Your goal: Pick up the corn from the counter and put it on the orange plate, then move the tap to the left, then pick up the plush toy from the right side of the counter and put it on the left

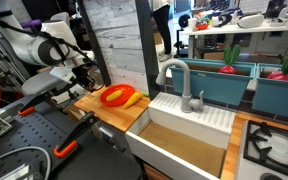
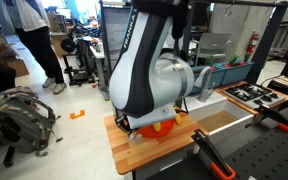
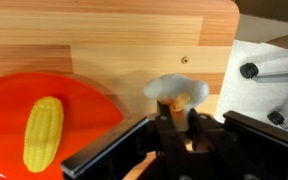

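My gripper will next lower the plush toy (image 3: 176,90) until it touches the bare wood beside the orange plate and let it go, since that open spot is below my gripper.
In the wrist view my gripper (image 3: 179,110) is shut on the plush toy (image 3: 176,90), a small cream-beige lump held between the fingers above the wooden counter (image 3: 134,40). In the wrist view the corn (image 3: 42,132) lies on the orange plate (image 3: 89,110) to the left of the gripper. In an exterior view the gripper (image 1: 84,70) hangs to the left of the orange plate (image 1: 111,96). The grey tap (image 1: 176,78) stands behind the sink, its spout arched toward the plate side. In an exterior view the arm hides most of the plate (image 2: 162,128).
The white sink (image 1: 189,130) sits beside the wooden counter, and the floor shows in the wrist view (image 3: 269,90). A stove (image 1: 274,145) lies beyond the sink. A tall panel (image 1: 119,40) stands behind the plate. Blue bins (image 1: 229,75) stand at the back.
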You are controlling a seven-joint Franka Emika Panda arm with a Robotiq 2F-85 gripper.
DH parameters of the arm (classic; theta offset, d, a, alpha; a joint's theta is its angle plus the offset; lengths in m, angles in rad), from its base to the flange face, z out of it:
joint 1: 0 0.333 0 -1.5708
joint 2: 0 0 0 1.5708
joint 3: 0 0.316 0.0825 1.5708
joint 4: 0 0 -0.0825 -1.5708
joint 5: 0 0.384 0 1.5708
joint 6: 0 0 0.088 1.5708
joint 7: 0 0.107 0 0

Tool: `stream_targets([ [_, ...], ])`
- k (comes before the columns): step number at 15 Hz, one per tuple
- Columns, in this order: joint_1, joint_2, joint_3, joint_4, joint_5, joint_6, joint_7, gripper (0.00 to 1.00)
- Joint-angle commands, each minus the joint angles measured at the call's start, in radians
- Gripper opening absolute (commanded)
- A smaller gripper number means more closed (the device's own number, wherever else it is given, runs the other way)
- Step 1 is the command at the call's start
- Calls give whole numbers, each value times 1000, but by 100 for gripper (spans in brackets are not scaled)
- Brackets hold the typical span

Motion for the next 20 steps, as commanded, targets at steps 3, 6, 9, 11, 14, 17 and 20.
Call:
stream_targets([
  [3,11,118,1,148,3,-65,2,4],
  [6,12,143,-1,176,5,-62,4,43],
  [9,13,154,-2,190,5,-64,4,54],
  [11,11,154,1,193,3,-64,1,66],
  [14,14,132,-3,176,11,-63,14,89],
  [17,22,84,-9,129,17,-33,28,100],
  [20,10,10,4,65,25,12,35,100],
])
